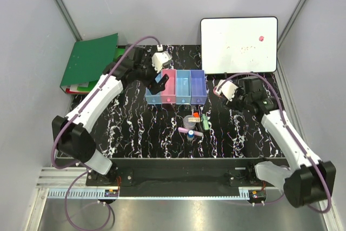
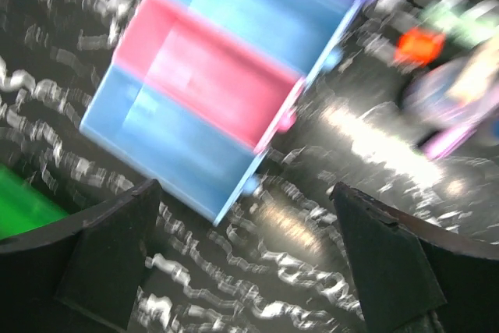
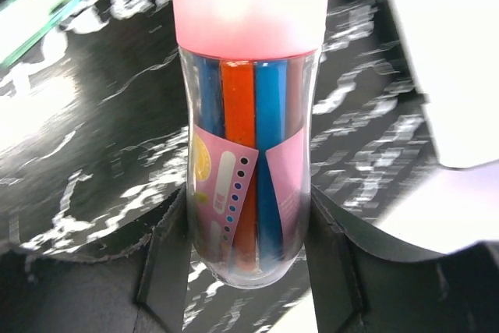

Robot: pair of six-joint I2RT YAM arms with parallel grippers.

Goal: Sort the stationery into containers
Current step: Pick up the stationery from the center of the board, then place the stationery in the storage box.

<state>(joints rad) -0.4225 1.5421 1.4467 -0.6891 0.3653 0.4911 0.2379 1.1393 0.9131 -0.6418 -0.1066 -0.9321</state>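
My left gripper has the tube to its right in the top view, so next I will swing it across the bins and turn it onto the tube's pink cap.
Four narrow bins stand in a row: light blue (image 1: 153,96), pink (image 1: 168,86), light blue (image 1: 183,86) and violet-blue (image 1: 198,86). My left gripper (image 1: 160,81) hovers over the left blue bin's far end, open and empty (image 2: 249,271); its view is motion-blurred and shows the blue bin (image 2: 171,146) and the pink bin (image 2: 210,68). Loose stationery lies in front of the bins: an orange-capped stick (image 1: 195,114), a green pen (image 1: 205,122), a pink marker (image 1: 186,131) and a round clear piece (image 1: 189,119). My right gripper (image 1: 220,88) is shut on a clear pink-capped tube of coloured sticks (image 3: 248,154), right of the violet bin.
A whiteboard (image 1: 239,44) leans at the back right, and it also shows in the right wrist view (image 3: 452,52). Green binders (image 1: 89,60) lie at the back left. The black marbled tabletop (image 1: 135,133) ends at a front edge near the arm bases.
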